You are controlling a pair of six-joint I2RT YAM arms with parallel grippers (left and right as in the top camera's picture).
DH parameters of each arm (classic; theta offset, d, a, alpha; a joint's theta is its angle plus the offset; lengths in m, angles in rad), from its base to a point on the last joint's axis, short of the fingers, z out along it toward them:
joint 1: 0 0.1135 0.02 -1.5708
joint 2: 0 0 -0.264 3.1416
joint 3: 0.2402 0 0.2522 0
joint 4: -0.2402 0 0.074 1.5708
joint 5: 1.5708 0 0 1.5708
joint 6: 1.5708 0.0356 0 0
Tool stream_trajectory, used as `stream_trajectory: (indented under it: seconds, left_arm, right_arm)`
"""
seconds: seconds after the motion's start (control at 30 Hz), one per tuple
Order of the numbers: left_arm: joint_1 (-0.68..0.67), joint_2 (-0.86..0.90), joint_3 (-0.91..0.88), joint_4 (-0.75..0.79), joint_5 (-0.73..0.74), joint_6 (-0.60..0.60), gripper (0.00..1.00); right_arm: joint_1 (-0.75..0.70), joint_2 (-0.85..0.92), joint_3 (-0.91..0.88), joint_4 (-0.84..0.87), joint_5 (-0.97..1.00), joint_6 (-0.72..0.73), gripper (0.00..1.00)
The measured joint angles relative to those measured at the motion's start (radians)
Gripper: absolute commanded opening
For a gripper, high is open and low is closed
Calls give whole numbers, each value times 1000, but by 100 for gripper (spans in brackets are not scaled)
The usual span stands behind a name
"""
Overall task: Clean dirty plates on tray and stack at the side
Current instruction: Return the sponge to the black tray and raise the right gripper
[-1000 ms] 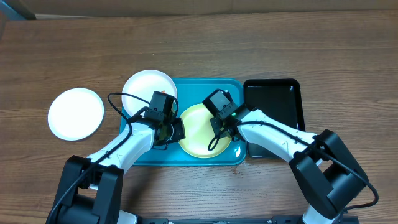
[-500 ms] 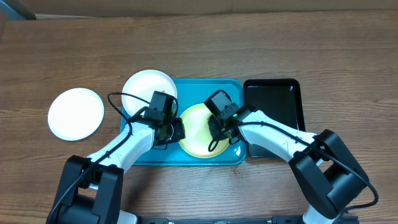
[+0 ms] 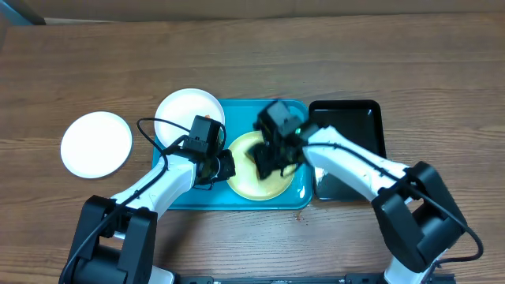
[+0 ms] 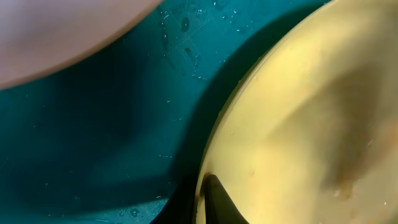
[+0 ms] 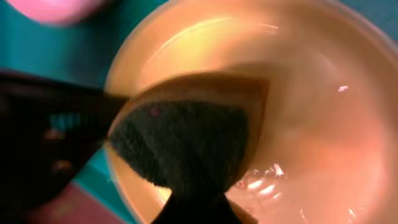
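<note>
The right gripper rises next, shifts to the right in the overhead view and lowers the sponge into the black tray (image 3: 355, 119). It then releases the sponge, because that tray has free room.
A pale yellow plate (image 3: 256, 183) lies on the turquoise tray (image 3: 245, 114). My left gripper (image 3: 223, 166) pinches its left rim; in the left wrist view one dark finger (image 4: 217, 205) lies over the edge of the yellow plate (image 4: 298, 124). My right gripper (image 3: 268, 162) is shut on a dark sponge (image 5: 186, 140) lifted just above the wet yellow plate (image 5: 311, 124). One white plate (image 3: 188, 110) overlaps the tray's far left corner. Another white plate (image 3: 96, 143) rests on the table to the left.
A glossy black tray (image 3: 347, 118) sits against the turquoise tray's right side, partly under my right arm. The wooden table stretches bare behind both trays and at the far left and right.
My right gripper has swept the sponge toward the plate's middle, and its arm has swung away from the front edge. The left arm has stayed at the plate's rim.
</note>
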Motion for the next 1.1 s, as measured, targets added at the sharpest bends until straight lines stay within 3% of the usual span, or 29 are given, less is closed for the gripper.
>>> stream_trajectory:
  seconds: [0.13,0.27,0.43,0.63,0.8,0.87,1.1]
  left_arm:
    - [0,0,1,-3,9,3,17]
    - [0,0,2,-3,17,3,20]
    - [0,0,2,-3,18,3,19]
    - [0,0,2,-7,16,3,13]
    - [0,1,2,-14,16,6,4]
    - [0,1,8,-29,16,6,4]
    - [0,18,122,-291,-46,6,4]
  right_arm:
    - [-85,1,199,-154,-31,-10,4]
    - [-188,-2,281,-304,19,-13,4]
    - [-324,-2,257,-434,166,-13,4]
    - [-449,-3,111,-356,256,-12,5]
    - [-485,-2,-43,-220,278,-9,32]
    - [-484,-2,-59,-219,280,-16,37]
    - [-507,-2,75,-328,258,-13,67]
